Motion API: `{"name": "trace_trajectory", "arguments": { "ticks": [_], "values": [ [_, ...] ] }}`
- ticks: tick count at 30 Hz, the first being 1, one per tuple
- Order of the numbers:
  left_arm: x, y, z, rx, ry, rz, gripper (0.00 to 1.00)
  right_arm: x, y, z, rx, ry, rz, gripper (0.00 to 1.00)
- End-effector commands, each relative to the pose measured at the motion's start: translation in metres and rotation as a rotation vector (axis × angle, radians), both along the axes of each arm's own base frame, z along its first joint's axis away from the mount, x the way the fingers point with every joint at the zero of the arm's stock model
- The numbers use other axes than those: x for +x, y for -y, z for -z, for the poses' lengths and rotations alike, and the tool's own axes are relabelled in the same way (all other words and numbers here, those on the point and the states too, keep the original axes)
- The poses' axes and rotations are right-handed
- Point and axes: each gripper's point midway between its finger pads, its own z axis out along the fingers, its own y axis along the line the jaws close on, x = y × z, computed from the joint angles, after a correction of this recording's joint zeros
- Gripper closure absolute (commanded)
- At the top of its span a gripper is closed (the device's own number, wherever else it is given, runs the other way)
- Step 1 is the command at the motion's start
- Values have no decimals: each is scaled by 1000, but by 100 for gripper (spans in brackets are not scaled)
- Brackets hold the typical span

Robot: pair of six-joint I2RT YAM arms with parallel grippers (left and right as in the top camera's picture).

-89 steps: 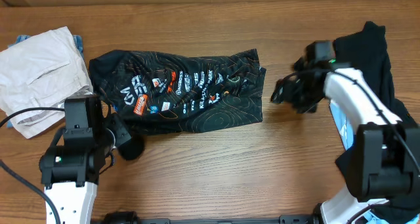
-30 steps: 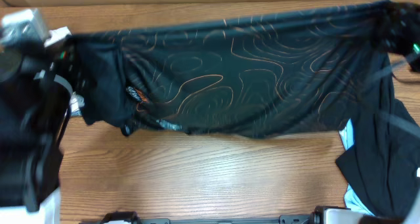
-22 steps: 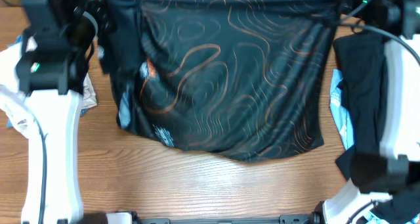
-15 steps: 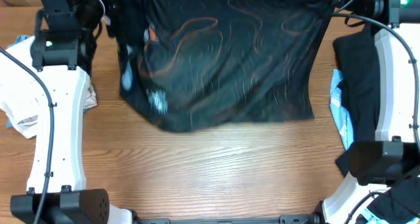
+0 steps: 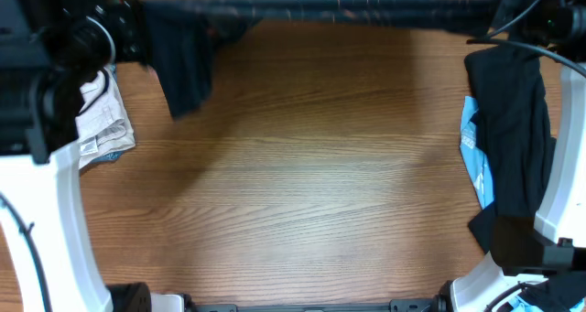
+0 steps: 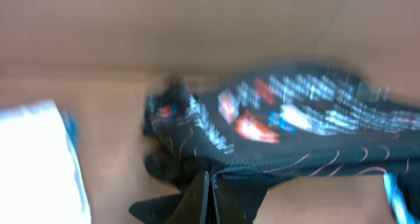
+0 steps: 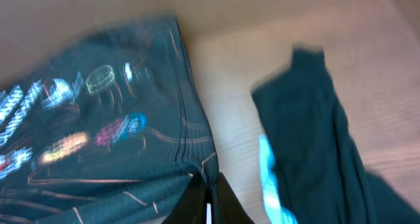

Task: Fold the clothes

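I will next lower my left gripper to its right in the overhead view, drawing back, and let go of the jersey, as bare table is below the gripper there.
The clothes, a black jersey (image 5: 339, 3) with thin orange lines and small logos, are stretched in a narrow band along the far edge of the overhead view, off the table. One sleeve (image 5: 188, 69) hangs down at the left. My left gripper (image 5: 128, 24) is shut on the jersey's left end, and in the left wrist view the fingertips (image 6: 210, 179) pinch the hem of the blurred jersey (image 6: 295, 129). My right gripper (image 5: 501, 10) is shut on the right end, its tips (image 7: 209, 184) closed on the edge of the jersey (image 7: 98, 119).
Off-white trousers (image 5: 101, 120) lie at the left edge, partly under my left arm. A plain black garment (image 5: 513, 120) over light blue cloth (image 5: 471, 152) lies at the right, also seen as the garment (image 7: 315, 119) in the right wrist view. Bare wooden table (image 5: 311, 166) shows between them.
Both grippers have carried the jersey up and away. It hung over the middle of the table before and now spans only the far edge, taut between them.
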Motion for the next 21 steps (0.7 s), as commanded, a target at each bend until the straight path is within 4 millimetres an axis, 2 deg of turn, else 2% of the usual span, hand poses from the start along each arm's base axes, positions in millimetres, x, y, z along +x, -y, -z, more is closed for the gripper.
{"name": "trace_trajectory", "arguments": {
  "ticks": [1, 2, 5, 7, 9, 12, 14, 16, 18, 21],
  "values": [
    [7, 17, 90, -37, -288, 112, 96, -11, 27, 49, -74, -180, 77, 96],
    [6, 21, 100, -45, -322, 131, 96, -13, 28, 56, -80, -204, 81, 96],
    [-6, 45, 161, -95, -521, 229, 96, -27, 31, 101, -87, -351, 86, 96],
    [-15, 57, 194, -120, -626, 266, 96, -37, 33, 130, -82, -436, 89, 96],
    [-27, 67, 229, -133, -742, 292, 96, -49, 37, 160, -72, -524, 101, 96],
    [-50, 83, 270, -146, -891, 328, 96, -66, 46, 194, -55, -614, 128, 96],
    [-65, 96, 291, -155, -954, 372, 96, -77, 55, 214, -30, -653, 184, 96],
    [-76, 109, 309, -142, -982, 414, 96, -85, 66, 224, -7, -669, 238, 96],
    [-77, 117, 317, -128, -969, 439, 96, -86, 71, 225, 4, -667, 260, 96],
    [-68, 128, 319, -118, -913, 470, 96, -84, 72, 225, 24, -654, 262, 96]
  ]
}}
